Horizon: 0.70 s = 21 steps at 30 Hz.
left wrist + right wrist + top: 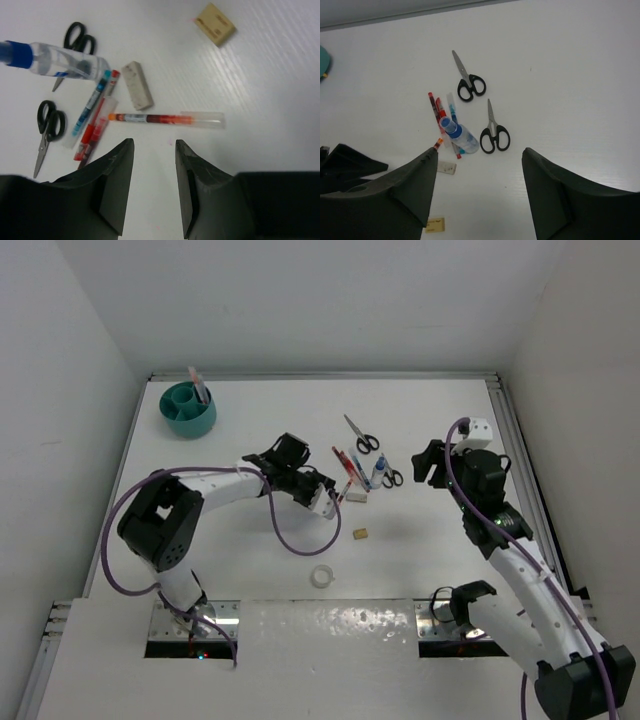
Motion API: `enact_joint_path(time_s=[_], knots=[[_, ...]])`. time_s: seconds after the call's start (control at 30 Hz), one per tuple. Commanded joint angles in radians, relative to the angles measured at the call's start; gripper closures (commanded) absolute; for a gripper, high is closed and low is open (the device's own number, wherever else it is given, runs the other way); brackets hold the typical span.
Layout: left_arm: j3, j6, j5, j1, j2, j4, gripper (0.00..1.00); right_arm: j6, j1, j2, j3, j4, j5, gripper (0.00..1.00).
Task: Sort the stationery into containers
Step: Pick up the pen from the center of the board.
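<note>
The red pen lies crosswise below my left gripper. I will move the gripper down next and turn its open fingers so they go on both sides of the body of the red pen beside the clear cap (175, 119).
The stationery lies mid-table: two black-handled scissors (362, 435) (390, 477), a blue-capped glue bottle (378, 472), a bunch of pens (345, 468), a white eraser (354, 496), a tan eraser (361, 534) and a white tape ring (322, 577). My left gripper (154, 145) is open and empty, just short of a red pen (167, 119) lying crosswise, with the white eraser (137, 85) beyond it. My right gripper (479, 152) hangs open and empty above the table, right of the glue bottle (459, 136) and the nearer scissors (493, 134). The teal container (188, 410) stands far left.
One pen (198, 387) stands upright in the teal cup. White walls close in the table on the left, back and right. A metal rail (520, 440) runs along the right edge. The left arm's purple cable (275, 525) loops over the table near the pens.
</note>
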Motion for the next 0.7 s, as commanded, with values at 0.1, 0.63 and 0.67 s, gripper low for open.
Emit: enact_joint_path(time_s=[0.1,0.63,0.67], knots=[[0.026,-0.190,0.084,0.020,-0.045,0.178,0.63,0.102,0.065,0.039,0.008,-0.074,0.041,0.37],[0.064,-1.324,-0.553,-0.141,0.049,0.224,0.65,0.082,0.088,-0.002,-0.050,-0.073,0.145,0.36],[0.060,-1.305,-0.554,-0.150,0.053,0.229,0.64,0.075,0.088,-0.006,-0.052,-0.073,0.148,0.36]])
